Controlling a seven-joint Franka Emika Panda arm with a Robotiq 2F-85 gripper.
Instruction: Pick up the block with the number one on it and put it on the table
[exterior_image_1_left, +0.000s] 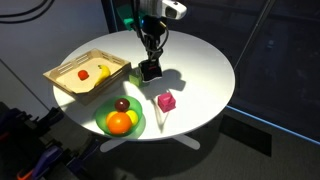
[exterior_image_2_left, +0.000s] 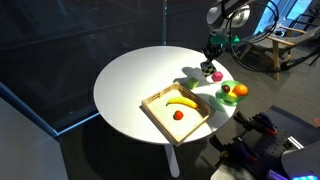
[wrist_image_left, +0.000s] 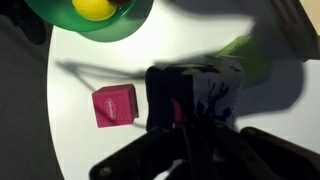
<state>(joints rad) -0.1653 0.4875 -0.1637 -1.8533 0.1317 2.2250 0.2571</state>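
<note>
I need to lower my gripper next to the bare tabletop (exterior_image_1_left: 153, 89) beside the magenta cube and release the block there, because that open spot is below my gripper.
The block with the number one (wrist_image_left: 205, 95) is a dark cube with pale marks and sits between my gripper's fingers (wrist_image_left: 185, 115) in the wrist view. In an exterior view my gripper (exterior_image_1_left: 150, 62) points down, with the dark block (exterior_image_1_left: 150, 71) at its tips low over the white round table (exterior_image_1_left: 200, 60). The block does not touch the table. The magenta cube (wrist_image_left: 113, 105) lies on the table beside it, apart from it, and shows in both exterior views (exterior_image_1_left: 166, 101) (exterior_image_2_left: 216, 75). A blurred yellow-green shape (wrist_image_left: 248, 55) shows just beyond the block.
A green plate (exterior_image_1_left: 104, 124) holds an orange, a yellow fruit and a dark fruit near the table's edge, close to the magenta cube. A wooden tray (exterior_image_1_left: 62, 82) holds a banana and a red piece. The plate's rim (wrist_image_left: 140, 18) is close in the wrist view.
</note>
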